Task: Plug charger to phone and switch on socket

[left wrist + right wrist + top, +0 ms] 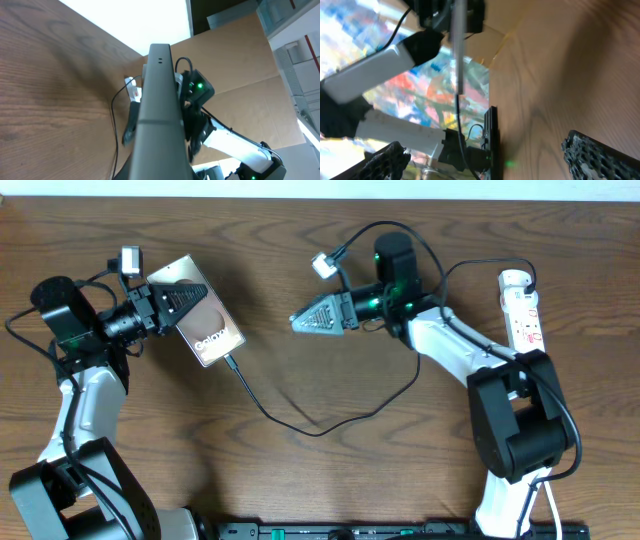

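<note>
My left gripper moves down and back to the bare wood beside the cable next, to release the already connected phone.
My left gripper [183, 304] is shut on the upper end of the phone [208, 328], a brownish slab with white "Galaxy" print, held tilted at the left. In the left wrist view the phone [157, 115] shows edge-on as a grey bar. The charger cable [320, 430] meets the phone's lower end, loops across the table and runs up to the white plug adapter [514, 280] on the socket [527, 320], a white power strip at the far right. My right gripper [300, 321] is open and empty at mid-table, right of the phone; its jaws [490, 152] are wide apart.
The thick white strip cord [545, 498] hangs off the front edge at the right. A black rail [400, 530] lines the front edge. The right arm's base [515, 430] stands in front of the strip. The wood table [330, 480] lies under the cable loop.
</note>
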